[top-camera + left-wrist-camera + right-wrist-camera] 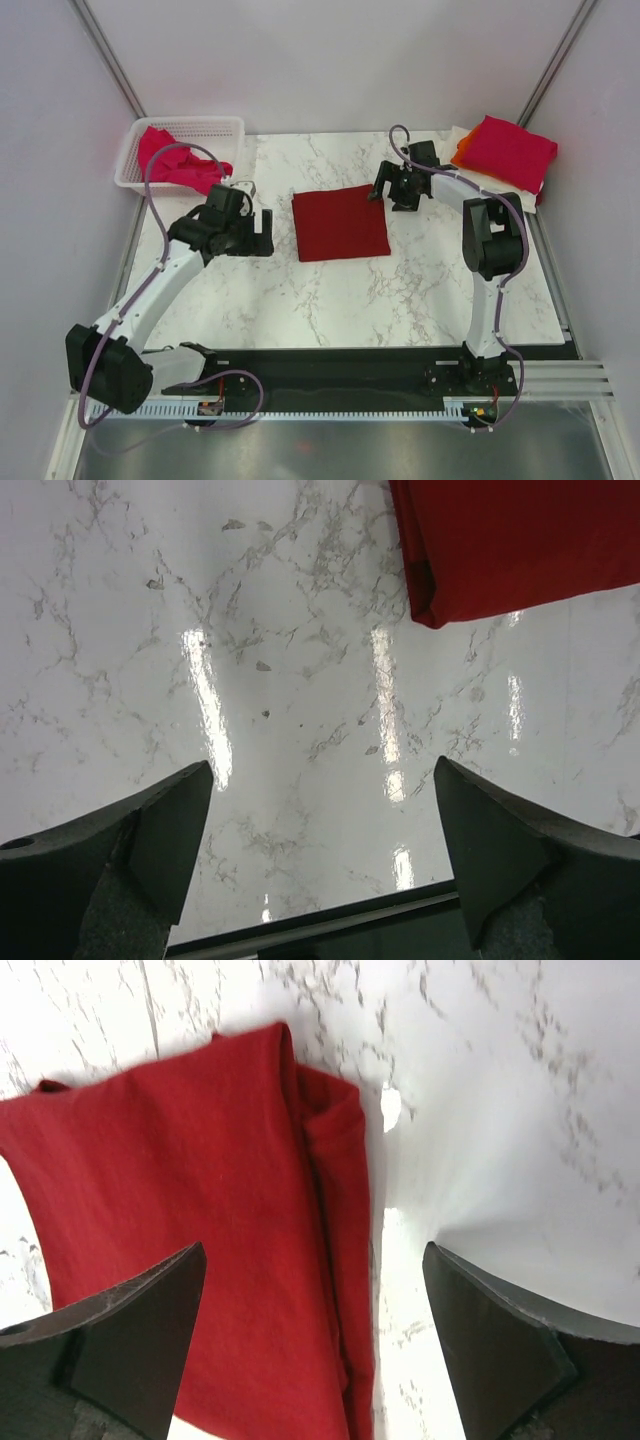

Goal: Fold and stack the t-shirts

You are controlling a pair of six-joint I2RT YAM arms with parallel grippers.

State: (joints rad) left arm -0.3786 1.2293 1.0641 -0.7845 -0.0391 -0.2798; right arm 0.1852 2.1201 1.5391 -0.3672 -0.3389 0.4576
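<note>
My right gripper already has that folded edge running between its open fingers, so next it will move down onto the shirt's side edge near its far corner [381,205] [322,1220] and close.
A dark red t-shirt [340,222] lies folded into a square on the marble table, also seen in the left wrist view [520,545] and the right wrist view [210,1230]. My left gripper [262,232] hovers just left of it, open and empty [322,780]. My right gripper [385,190] hangs over the shirt's far right corner, open with nothing held [312,1260]. A stack of folded t-shirts [505,152], pink-magenta on top with orange and cream edges below, sits at the far right. A crumpled pink-magenta t-shirt [175,160] lies in the basket.
A white mesh basket [225,127] stands at the far left corner of the table. The black mounting rail [340,365] runs along the near edge. Grey walls close in on both sides.
</note>
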